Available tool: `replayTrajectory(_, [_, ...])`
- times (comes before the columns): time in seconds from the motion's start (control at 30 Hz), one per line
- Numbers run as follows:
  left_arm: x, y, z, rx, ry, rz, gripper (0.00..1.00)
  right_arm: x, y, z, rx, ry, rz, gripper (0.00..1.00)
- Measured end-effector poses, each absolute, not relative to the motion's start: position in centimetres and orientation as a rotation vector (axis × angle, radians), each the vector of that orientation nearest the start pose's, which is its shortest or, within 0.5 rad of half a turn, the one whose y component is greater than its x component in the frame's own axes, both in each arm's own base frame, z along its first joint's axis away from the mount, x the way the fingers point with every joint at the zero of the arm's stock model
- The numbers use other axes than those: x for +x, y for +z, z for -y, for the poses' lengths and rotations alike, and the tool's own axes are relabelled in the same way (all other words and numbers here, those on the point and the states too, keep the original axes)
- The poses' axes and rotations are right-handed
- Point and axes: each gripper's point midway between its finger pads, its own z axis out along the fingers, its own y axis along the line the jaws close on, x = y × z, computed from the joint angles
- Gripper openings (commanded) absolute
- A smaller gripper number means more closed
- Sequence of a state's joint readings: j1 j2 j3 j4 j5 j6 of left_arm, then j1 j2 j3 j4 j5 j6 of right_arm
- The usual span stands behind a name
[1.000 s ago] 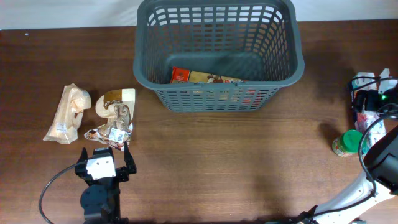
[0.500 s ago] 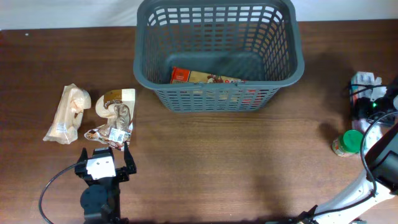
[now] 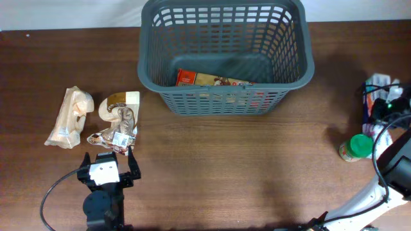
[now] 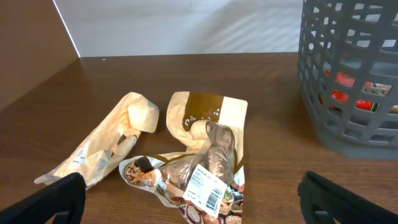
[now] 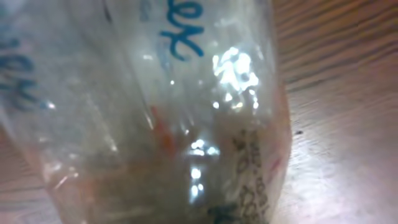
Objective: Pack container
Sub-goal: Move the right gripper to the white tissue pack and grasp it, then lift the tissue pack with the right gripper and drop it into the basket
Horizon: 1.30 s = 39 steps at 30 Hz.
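I should swing my right gripper up and across, then lower over the red and brown box, as the basket stands to its left in the overhead view.
The container [image 3: 221,99], a dark grey lattice basket, stands at the back centre and holds a red and brown box [image 3: 209,79]; its corner [image 4: 348,81] shows in the left wrist view. My left gripper [image 3: 108,160] [image 4: 196,202] stands open just short of a clear bean packet [image 4: 199,177] with a white label. At the far right edge my right gripper [image 3: 385,106] is shut on a clear plastic bag [image 5: 155,112] with blue lettering. That bag fills the right wrist view and hides the fingers.
A beige bag [image 3: 67,117] lies left of the basket, to the left of the bean packet. A green-lidded jar [image 3: 356,147] stands on the table beside the right arm.
The right gripper has gone from open to shut at the clear bag. The green-lidded jar has shifted slightly. The left arm has not moved.
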State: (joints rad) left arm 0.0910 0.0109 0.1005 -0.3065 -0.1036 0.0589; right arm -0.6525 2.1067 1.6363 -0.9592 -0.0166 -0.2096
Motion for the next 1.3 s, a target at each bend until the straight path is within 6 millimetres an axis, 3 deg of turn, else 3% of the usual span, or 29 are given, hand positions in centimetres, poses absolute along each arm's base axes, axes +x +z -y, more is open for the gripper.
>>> replayTrajectory(0.13, [23.1, 14.5, -3.9, -0.103, 0.200, -1.788, 0.99, 36.8, 8.4, 27.8, 0.681, -0.110, -2.850, 0.04])
replayTrajectory(0.3, [23.1, 14.5, -3.9, -0.103, 0.200, -1.788, 0.99, 39.7, 16.6, 29.4, 0.658, -0.160, -2.689, 0.04])
replayTrajectory(0.5, [23.1, 14.5, -3.9, -0.103, 0.200, -1.788, 0.99, 42.3, 25.3, 27.4, 0.500, -0.080, -2.522, 0.04])
replayTrajectory(0.67, [23.1, 14.5, -3.9, -0.103, 0.200, -1.788, 0.99, 45.0, 32.4, 20.7, 0.161, -0.001, -2.397, 0.04])
replayTrajectory(0.93, [23.1, 14.5, -3.9, -0.103, 0.200, -1.788, 0.99, 47.4, 41.9, 5.0, -0.367, 0.054, -2.122, 0.04])
replayTrajectory(1.1, [23.1, 14.5, -3.9, -0.103, 0.200, -1.788, 0.99, 46.6, 44.3, -4.9, -0.671, 0.108, -1.976, 0.04])
replayTrajectory(1.3, [23.1, 14.5, -3.9, -0.103, 0.200, -1.788, 0.99, 44.4, 44.0, -14.1, -0.999, 0.156, -1.851, 0.04])
